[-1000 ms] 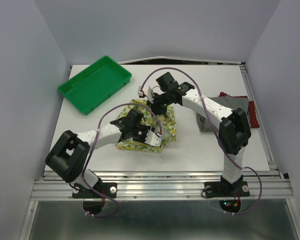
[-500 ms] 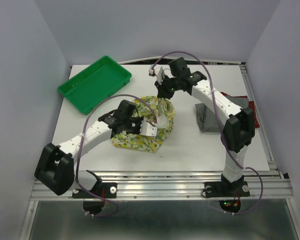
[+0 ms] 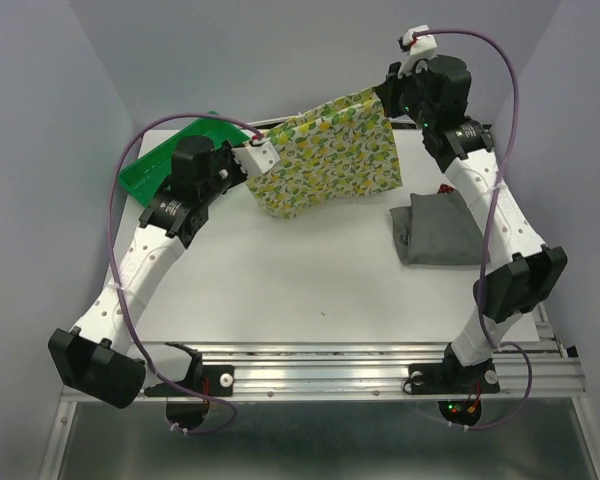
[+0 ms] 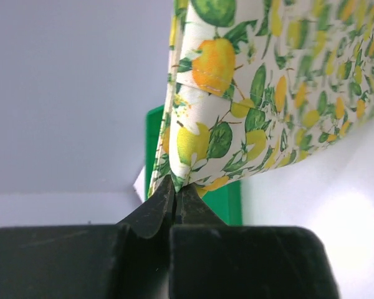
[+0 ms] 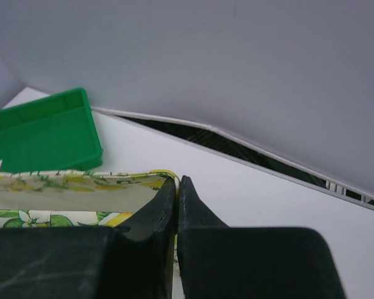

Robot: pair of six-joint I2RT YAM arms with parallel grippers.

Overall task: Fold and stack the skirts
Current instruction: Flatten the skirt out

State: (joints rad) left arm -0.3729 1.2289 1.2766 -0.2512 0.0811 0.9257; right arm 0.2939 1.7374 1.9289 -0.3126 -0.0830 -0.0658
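Note:
I will bring my left gripper back and down with the lemon-print skirt's corner and let go of it on the bare near part of the table, because that part is clear.
The white lemon-print skirt [image 3: 330, 155] hangs spread in the air over the back of the table, stretched between both grippers. My left gripper [image 3: 259, 156] is shut on its left corner, and the left wrist view shows the jaw tips [image 4: 174, 184] pinching the cloth [image 4: 255, 93]. My right gripper [image 3: 389, 98] is shut on the upper right corner; its tips [image 5: 177, 180] clamp the hem [image 5: 68, 187]. The grey skirt [image 3: 435, 232] lies folded on the right of the table. A sliver of the dark red skirt [image 3: 444, 188] shows behind it, mostly hidden by the right arm.
The green tray [image 3: 140, 172] sits at the back left corner, partly behind my left arm; it also appears in the left wrist view [image 4: 227, 202] and the right wrist view [image 5: 43, 128]. White tabletop [image 3: 300, 270] lies below the hanging cloth. Grey walls enclose the table.
The left gripper closed on the lemon skirt. Both arms rose and drew apart toward the back, lifting it off the table centre and spreading it out in the air.

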